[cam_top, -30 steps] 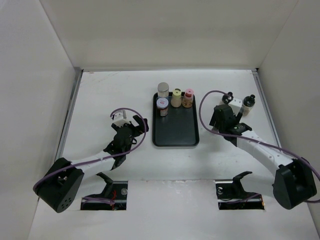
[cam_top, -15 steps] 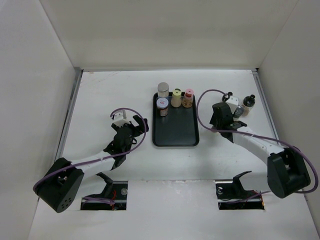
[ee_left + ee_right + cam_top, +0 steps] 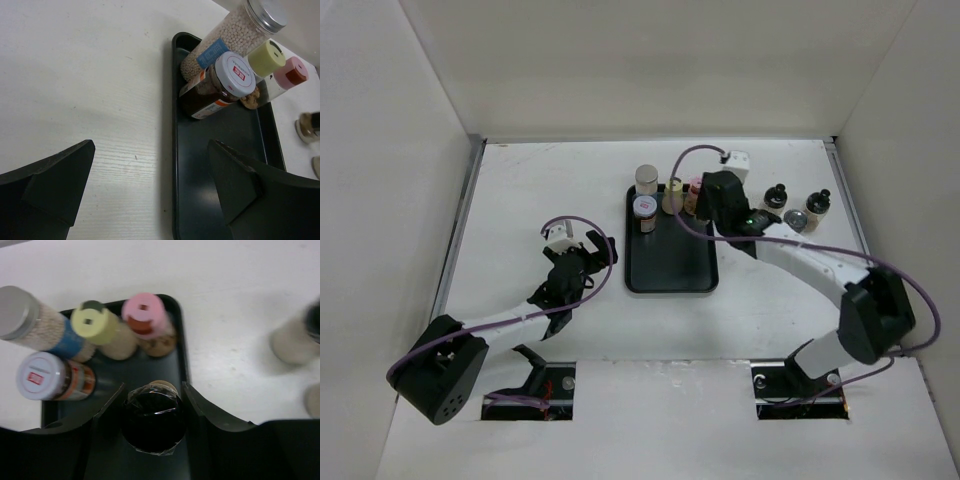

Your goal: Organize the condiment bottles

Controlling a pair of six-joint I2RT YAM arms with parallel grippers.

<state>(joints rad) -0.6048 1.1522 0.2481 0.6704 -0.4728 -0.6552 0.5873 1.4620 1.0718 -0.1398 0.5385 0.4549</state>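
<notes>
My right gripper needs to move toward the white-lidded brown jar next and then set the black-capped bottle down in front of the yellow-capped bottle, as that tray spot is empty.
My right gripper is shut on a black-capped bottle above the black tray, just in front of the pink-capped bottle. Also in the tray stand a yellow-capped bottle, a silver-capped jar with a blue label and a white-lidded brown jar. From above, the right gripper hides the held bottle. Two black-capped bottles stand on the table right of the tray. My left gripper is open and holds nothing, left of the tray.
White walls close in the table on the left, back and right. A small grey-capped jar sits between the two bottles on the right. The near half of the tray holds nothing. The right arm's purple cable loops above the tray's back right corner.
My right gripper closed on a black-capped bottle at the right of the table and carried it left over the tray. The left arm has not moved.
</notes>
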